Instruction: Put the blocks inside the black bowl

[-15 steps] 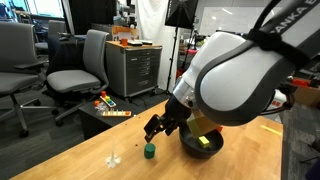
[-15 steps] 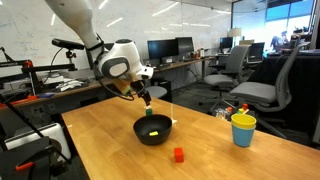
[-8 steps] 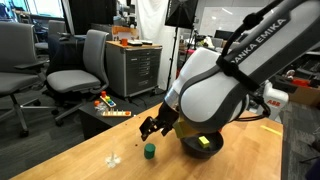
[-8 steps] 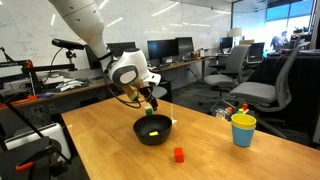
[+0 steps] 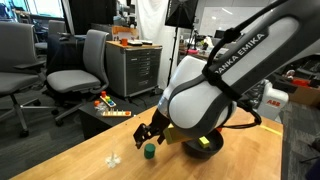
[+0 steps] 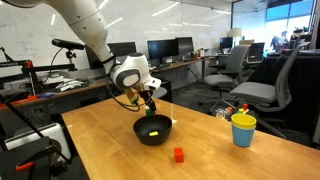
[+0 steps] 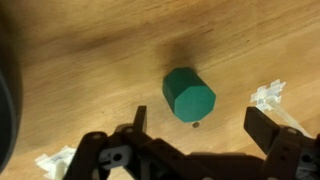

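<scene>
My gripper, its open fingers already on either side of the top of the green block, stays low and draws them together onto the block's upper sides next.
The green block point(image 7: 189, 95) lies on the wooden table, just ahead of and between my open fingers in the wrist view; it also shows in an exterior view point(image 5: 149, 152). My gripper point(image 7: 200, 125) is open and empty, hovering just above the block point(image 5: 147, 133) point(image 6: 150, 100). The black bowl point(image 6: 140, 136) point(image 5: 190, 149) sits beside it with the yellow block point(image 6: 152, 131) point(image 5: 205, 142) inside. The red block point(image 6: 178, 154) lies on the table in front of the bowl.
Small white stemmed pieces point(image 7: 268, 95) point(image 7: 55, 160) point(image 5: 113, 158) lie either side of the green block. A yellow cup point(image 6: 243, 129) stands further along the table. The bowl's dark rim point(image 7: 5, 110) is at the wrist view's left edge. Office chairs and cabinets stand beyond the table.
My gripper has moved away from the bowl and down toward the green block. It stays open. The blocks have not moved.
</scene>
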Controlling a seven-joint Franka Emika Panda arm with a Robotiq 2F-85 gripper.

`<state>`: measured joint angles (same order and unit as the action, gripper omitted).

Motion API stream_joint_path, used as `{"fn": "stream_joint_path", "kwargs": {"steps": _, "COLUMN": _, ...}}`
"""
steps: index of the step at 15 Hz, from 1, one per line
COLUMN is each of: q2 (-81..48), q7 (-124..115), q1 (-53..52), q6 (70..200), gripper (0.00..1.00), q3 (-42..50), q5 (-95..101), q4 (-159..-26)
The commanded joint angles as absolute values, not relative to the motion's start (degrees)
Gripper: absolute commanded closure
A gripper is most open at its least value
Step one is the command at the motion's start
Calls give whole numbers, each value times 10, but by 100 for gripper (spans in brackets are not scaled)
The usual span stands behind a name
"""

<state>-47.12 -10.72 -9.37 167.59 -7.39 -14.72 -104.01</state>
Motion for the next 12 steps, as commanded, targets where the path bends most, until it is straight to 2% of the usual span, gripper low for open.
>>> {"fn": "stream_joint_path", "kwargs": {"steps": 1, "q2": -490, "q7": -133, "q1": -103, "q6": 1652, "gripper": 0, "q3": -68, "q5": -142, "q4": -1004}}
{"fn": "stream_joint_path", "kwargs": {"steps": 2, "q2": -492, "q7": -136, "q1": -104, "q6": 1649, "gripper": 0, "q3": -68, "q5": -143, "q4": -1002}}
{"fn": "stream_joint_path", "kwargs": {"steps": 3, "q2": -494, "q7": -138, "q1": -104, "q6": 1648, "gripper": 25, "q3": -67, "q5": -143, "q4": -1000}}
{"fn": "stream_joint_path", "kwargs": {"steps": 4, "q2": -495, "q7": -140, "q1": -104, "q6": 1646, "gripper": 27, "q3": -67, "q5": -143, "q4": -999}}
{"fn": "stream_joint_path", "kwargs": {"steps": 5, "q2": -496, "q7": -142, "q1": -104, "q6": 1643, "gripper": 34, "q3": -67, "q5": -143, "q4": -997}}
{"fn": "stream_joint_path", "kwargs": {"steps": 10, "q2": -496, "q7": -144, "q1": -103, "q6": 1633, "gripper": 73, "q3": -67, "q5": -143, "q4": -994}}
{"fn": "stream_joint_path", "kwargs": {"steps": 12, "q2": -494, "q7": -145, "q1": -102, "q6": 1630, "gripper": 80, "q3": -67, "q5": -143, "q4": -991}}
